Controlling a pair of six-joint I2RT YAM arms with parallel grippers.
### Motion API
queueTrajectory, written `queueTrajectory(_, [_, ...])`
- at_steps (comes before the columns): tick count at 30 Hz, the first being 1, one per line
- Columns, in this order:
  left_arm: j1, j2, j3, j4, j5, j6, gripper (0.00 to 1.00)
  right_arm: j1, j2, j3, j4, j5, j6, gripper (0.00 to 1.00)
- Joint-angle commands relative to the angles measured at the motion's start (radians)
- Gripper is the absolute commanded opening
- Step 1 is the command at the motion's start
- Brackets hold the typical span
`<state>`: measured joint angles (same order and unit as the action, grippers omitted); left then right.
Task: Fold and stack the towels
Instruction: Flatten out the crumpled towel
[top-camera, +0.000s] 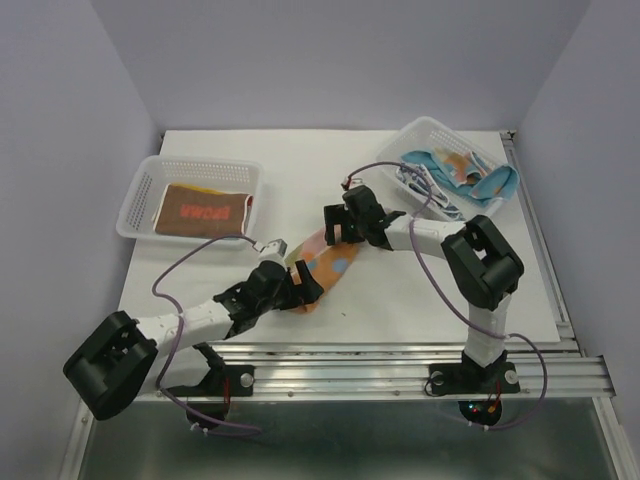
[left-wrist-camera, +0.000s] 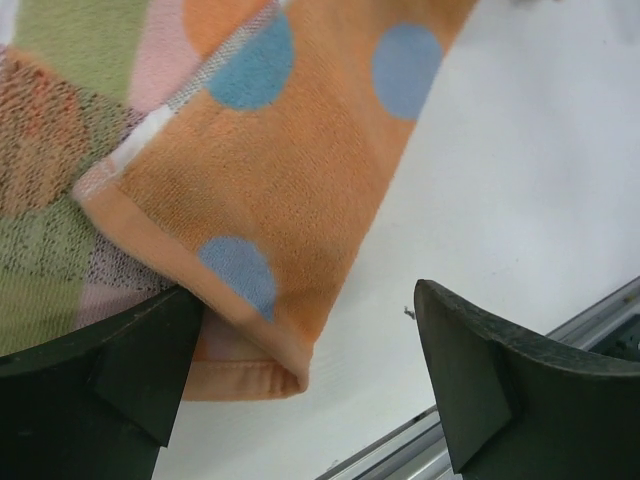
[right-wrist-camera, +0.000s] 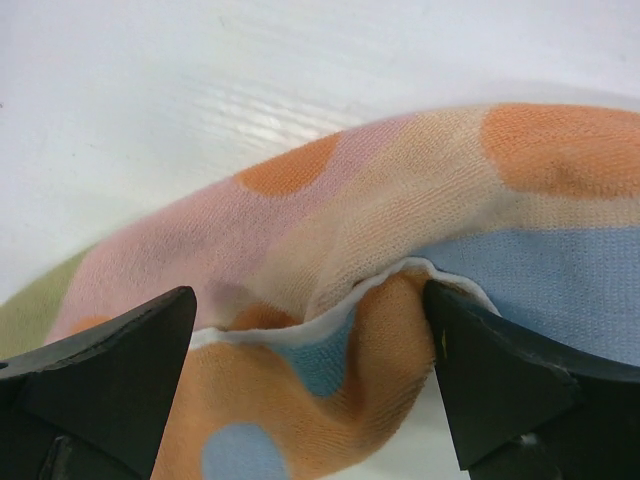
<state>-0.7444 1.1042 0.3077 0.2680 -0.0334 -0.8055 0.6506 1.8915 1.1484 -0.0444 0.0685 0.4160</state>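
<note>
The robot should next move its right gripper back and to the left in the top view onto the white-hemmed corner of the towel's orange flap, as it lies folded over pastel squares.
A towel of pastel squares with an orange side and blue dots (top-camera: 327, 262) lies crumpled in the middle of the white table. My left gripper (top-camera: 303, 287) is open at its near end. In the left wrist view the orange hemmed corner (left-wrist-camera: 250, 340) lies between the jaws, against the left finger (left-wrist-camera: 110, 370). My right gripper (top-camera: 336, 229) is open over the far end. A raised fold of the towel (right-wrist-camera: 380, 300) sits between its jaws, touching the right finger (right-wrist-camera: 500, 380). A brown and orange-red towel (top-camera: 203, 211) lies folded in the left basket. Blue-white patterned towels (top-camera: 455, 170) lie loose in the right basket.
Two white perforated baskets stand at the back, one left (top-camera: 140, 190) and one right (top-camera: 425, 130). A metal rail (top-camera: 400, 365) runs along the table's near edge. Purple cables loop off both arms. Pale walls close in the back and sides.
</note>
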Motion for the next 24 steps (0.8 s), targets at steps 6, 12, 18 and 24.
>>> queueTrajectory(6, [-0.283, 0.228, 0.196, 0.097, -0.077, -0.002, 0.99, -0.071, 0.086, 0.143, 0.063, -0.124, -0.19, 1.0])
queueTrajectory(12, [-0.363, 0.269, 0.337, -0.159, -0.27, -0.043, 0.99, -0.094, -0.054, 0.062, 0.02, -0.148, -0.201, 1.0])
queueTrajectory(18, [-0.363, 0.084, 0.3, -0.417, -0.402, -0.144, 0.99, -0.091, -0.282, -0.084, -0.028, -0.177, -0.189, 1.0])
queueTrajectory(24, [-0.346, -0.043, 0.266, -0.711, -0.528, -0.415, 0.99, 0.099, -0.4, -0.182, -0.061, -0.075, -0.177, 1.0])
